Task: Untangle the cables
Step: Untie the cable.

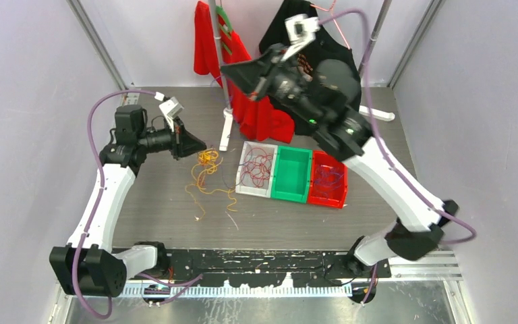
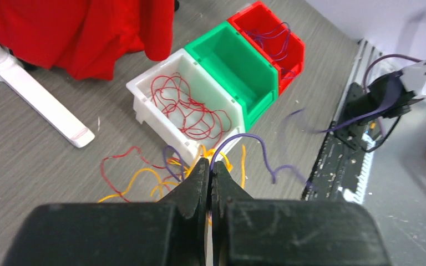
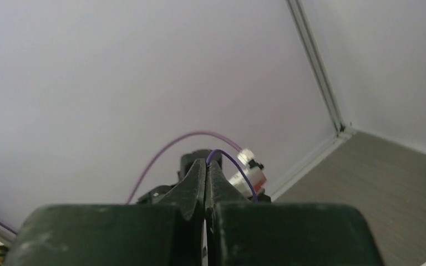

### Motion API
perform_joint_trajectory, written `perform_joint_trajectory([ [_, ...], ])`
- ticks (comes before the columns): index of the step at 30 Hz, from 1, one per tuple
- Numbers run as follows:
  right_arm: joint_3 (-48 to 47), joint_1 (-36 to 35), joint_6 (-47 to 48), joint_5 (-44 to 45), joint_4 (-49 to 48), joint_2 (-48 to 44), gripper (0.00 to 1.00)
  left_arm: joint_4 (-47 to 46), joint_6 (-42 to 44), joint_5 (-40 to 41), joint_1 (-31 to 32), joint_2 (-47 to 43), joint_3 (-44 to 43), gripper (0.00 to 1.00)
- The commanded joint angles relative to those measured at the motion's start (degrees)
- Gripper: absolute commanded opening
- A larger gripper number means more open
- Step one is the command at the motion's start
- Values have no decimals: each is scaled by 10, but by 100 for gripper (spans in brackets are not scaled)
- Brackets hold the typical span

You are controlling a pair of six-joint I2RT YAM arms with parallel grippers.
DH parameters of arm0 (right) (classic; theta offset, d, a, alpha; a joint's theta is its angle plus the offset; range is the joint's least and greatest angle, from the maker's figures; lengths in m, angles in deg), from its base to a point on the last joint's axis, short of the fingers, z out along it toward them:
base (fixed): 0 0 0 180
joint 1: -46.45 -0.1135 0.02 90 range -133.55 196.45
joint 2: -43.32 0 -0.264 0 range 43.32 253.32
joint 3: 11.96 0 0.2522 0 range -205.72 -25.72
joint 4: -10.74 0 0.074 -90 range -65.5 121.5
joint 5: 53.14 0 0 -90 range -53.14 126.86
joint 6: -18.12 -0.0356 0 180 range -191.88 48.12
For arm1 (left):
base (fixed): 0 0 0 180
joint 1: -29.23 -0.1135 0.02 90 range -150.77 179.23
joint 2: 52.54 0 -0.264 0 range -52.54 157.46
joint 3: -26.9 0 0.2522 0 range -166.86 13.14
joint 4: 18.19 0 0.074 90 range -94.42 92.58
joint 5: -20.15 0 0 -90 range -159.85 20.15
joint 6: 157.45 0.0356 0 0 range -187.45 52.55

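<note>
My right gripper's fingers are high over the table. Next I should lower my right gripper toward the stand's white foot to let go of the purple cable above it.
A loose tangle of yellow and red cables [image 1: 206, 172] lies on the grey table, left of the bins; in the left wrist view this tangle [image 2: 144, 177] sits just past the fingertips. My left gripper [image 1: 201, 146] hovers over it, shut on a thin purple cable [image 2: 255, 139] that arcs out from its tips [image 2: 211, 162] and trails off to the right. My right gripper [image 1: 227, 69] is raised high over the back of the table and points left. It is shut [image 3: 206, 162] on a purple cable [image 3: 239, 167] that loops out of the tips.
Three bins stand in a row: a white bin [image 1: 243, 187] holding red cables, an empty green bin [image 1: 290, 196], and a red bin [image 1: 330, 200] holding purple cables. Behind them a white stand [image 1: 226, 131] carries a red garment [image 1: 263, 118] and a black garment [image 1: 290, 27].
</note>
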Motion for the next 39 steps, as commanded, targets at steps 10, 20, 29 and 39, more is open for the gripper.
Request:
perform_joint_trajectory([
  [10,-235,20,115,-7,158,279,1,77,19,-20,-37,-69,29,0],
  [20,-256,29,224,150,154,362,56,259,121,104,-49,-77,28,0],
  [29,-129,30,182,100,141,263,94,187,-87,100,-114,-20,5,0],
  [39,283,-72,179,-60,-157,60,79,133,-169,88,-119,-29,11,0],
])
